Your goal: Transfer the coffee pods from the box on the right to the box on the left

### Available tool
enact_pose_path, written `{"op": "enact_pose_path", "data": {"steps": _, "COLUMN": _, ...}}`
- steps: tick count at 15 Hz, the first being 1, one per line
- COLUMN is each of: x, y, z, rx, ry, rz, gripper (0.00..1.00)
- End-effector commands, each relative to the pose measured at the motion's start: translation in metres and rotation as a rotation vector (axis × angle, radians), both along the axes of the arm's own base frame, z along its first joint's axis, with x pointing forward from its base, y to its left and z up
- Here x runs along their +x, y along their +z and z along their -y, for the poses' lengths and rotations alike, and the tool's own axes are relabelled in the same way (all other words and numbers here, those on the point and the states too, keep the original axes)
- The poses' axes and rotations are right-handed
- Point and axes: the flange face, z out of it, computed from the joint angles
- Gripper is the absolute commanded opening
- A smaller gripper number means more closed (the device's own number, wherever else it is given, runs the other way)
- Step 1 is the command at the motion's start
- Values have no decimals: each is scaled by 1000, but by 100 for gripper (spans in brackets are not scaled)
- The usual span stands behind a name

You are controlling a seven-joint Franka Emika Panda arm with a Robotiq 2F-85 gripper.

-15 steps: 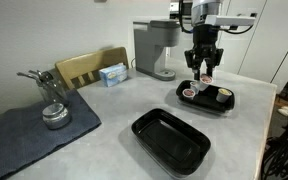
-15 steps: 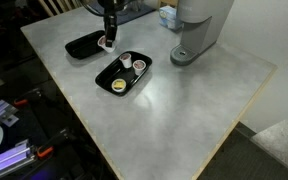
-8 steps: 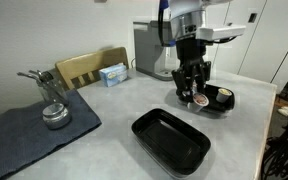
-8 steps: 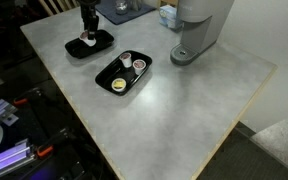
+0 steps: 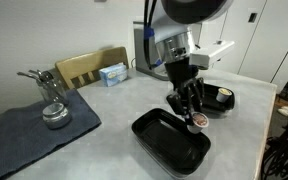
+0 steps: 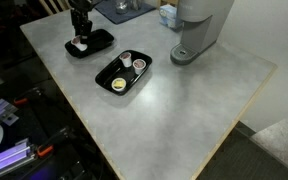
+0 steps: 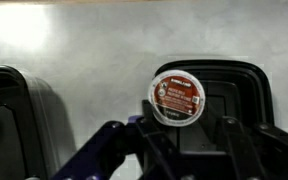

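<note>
My gripper lowers the brown-red coffee pod into the corner of the empty black box next, since the pod still hangs above the box's rim.
My gripper (image 5: pixel 192 113) is shut on a brown-red coffee pod (image 5: pixel 198 121) and hangs low over the empty black box (image 5: pixel 167 145). In the wrist view the pod (image 7: pixel 176 96) shows its printed foil top between the dark fingers (image 7: pixel 220 135), above the black box (image 7: pixel 240 92). In an exterior view the gripper (image 6: pixel 79 40) is over that box (image 6: pixel 100 42). The other black box (image 6: pixel 112 73) holds three pods: two with dark tops (image 6: pixel 127 58) (image 6: pixel 140 66) and a yellowish one (image 6: pixel 118 85). The arm partly hides this box (image 5: pixel 227 104).
A grey coffee machine (image 5: pixel 154 50) (image 6: pixel 199 30) stands at the back of the table. A blue carton (image 5: pixel 112 73) and a wooden chair back (image 5: pixel 84 66) are beside it. A dark mat (image 5: pixel 19 135) holds metal utensils (image 5: pixel 54 113). A second black box edge (image 7: pixel 6 120) shows at the wrist view's left.
The arm has swung away from the box with pods, carrying one pod, and come down over the empty box. The jaws stayed shut.
</note>
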Motion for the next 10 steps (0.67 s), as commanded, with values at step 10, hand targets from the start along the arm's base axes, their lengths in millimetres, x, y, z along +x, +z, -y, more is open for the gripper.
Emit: {"op": "enact_pose_path", "data": {"steps": 10, "x": 13, "y": -47, "z": -29, "rx": -15, "ry": 136, "rz": -128, "gripper": 27}}
